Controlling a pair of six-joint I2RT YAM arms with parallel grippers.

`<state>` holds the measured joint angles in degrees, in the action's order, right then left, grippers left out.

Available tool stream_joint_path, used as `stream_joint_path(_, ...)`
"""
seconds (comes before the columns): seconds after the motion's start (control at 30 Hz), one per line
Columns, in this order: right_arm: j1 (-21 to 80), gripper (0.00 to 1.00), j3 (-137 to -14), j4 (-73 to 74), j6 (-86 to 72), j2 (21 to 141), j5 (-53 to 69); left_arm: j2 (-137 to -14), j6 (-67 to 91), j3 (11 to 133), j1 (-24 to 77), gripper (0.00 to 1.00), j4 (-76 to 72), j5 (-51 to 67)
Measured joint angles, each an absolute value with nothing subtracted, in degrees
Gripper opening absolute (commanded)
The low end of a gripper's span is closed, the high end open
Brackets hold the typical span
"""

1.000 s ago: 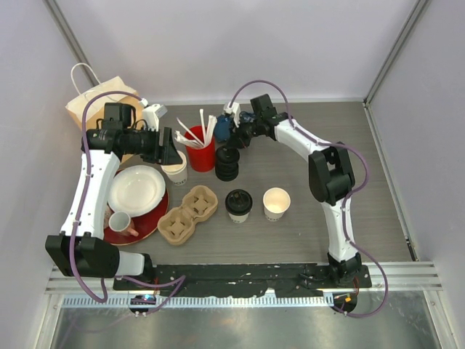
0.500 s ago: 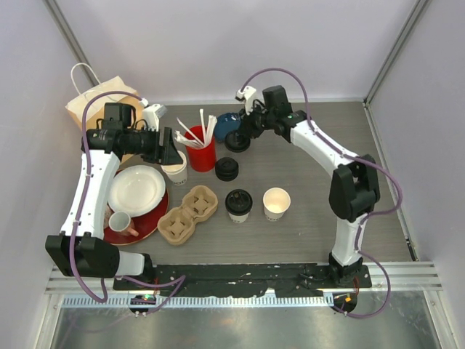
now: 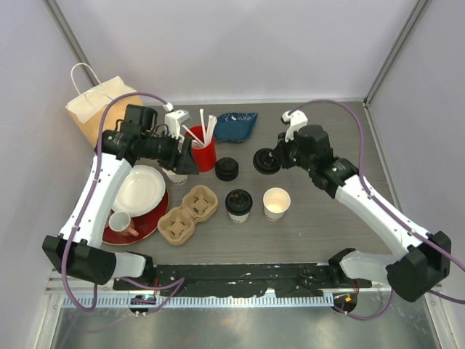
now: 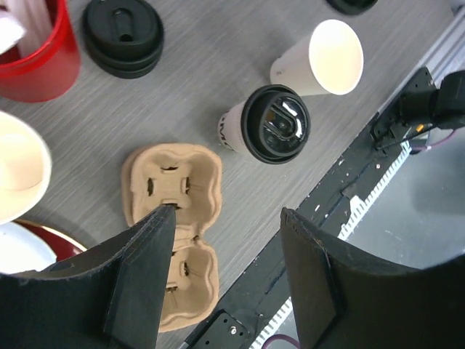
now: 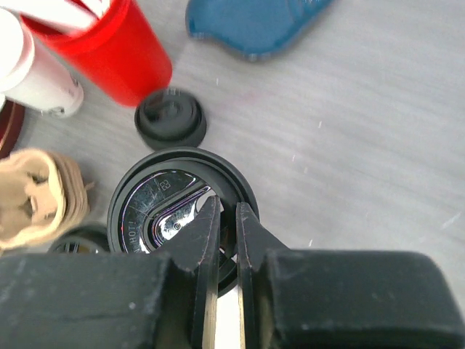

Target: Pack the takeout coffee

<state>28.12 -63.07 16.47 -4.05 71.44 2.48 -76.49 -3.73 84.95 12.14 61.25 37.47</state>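
I should carry the black lid in my right gripper back and down onto the open cup's rim (image 3: 277, 199) and release it, as it's uncovered beside its lidded neighbor.
A cream paper cup with a black lid (image 3: 238, 203) stands mid-table, also in the left wrist view (image 4: 275, 123). An open lidless cup (image 3: 276, 203) stands to its right, also in the left wrist view (image 4: 327, 57). A third lidless cup (image 3: 176, 174) stands under my left gripper (image 3: 184, 155), which is open and empty above the cardboard carrier (image 4: 173, 225). My right gripper (image 5: 227, 207) is shut on the rim of a black lid (image 5: 174, 218) and holds it above the table (image 3: 265, 161), behind the open cup. A stack of spare lids (image 3: 227, 169) lies left of it.
A red cup of white sticks (image 3: 204, 154) stands by the left gripper. A blue dish (image 3: 236, 125) lies at the back. A paper bag (image 3: 98, 105) stands back left. A white plate on a red plate (image 3: 136, 190) and a mug (image 3: 120, 222) sit at the left.
My right gripper has lifted a black lid from the stack and carried it right and nearer, toward the open cup. My left arm has shifted slightly right.
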Motion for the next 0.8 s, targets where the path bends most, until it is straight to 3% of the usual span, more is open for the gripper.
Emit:
stream_joint_path(0.3,42.65,0.01,-54.89,27.33,-11.64,62.57,-13.8,-78.08,-3.68,86.28,19.42,0.63,61.39,35.97)
stream_joint_path(0.8,43.29,0.01,-41.93,25.26,-15.05,55.09,-18.94,-79.05,-3.49,86.35,20.64,0.64,61.52,33.76)
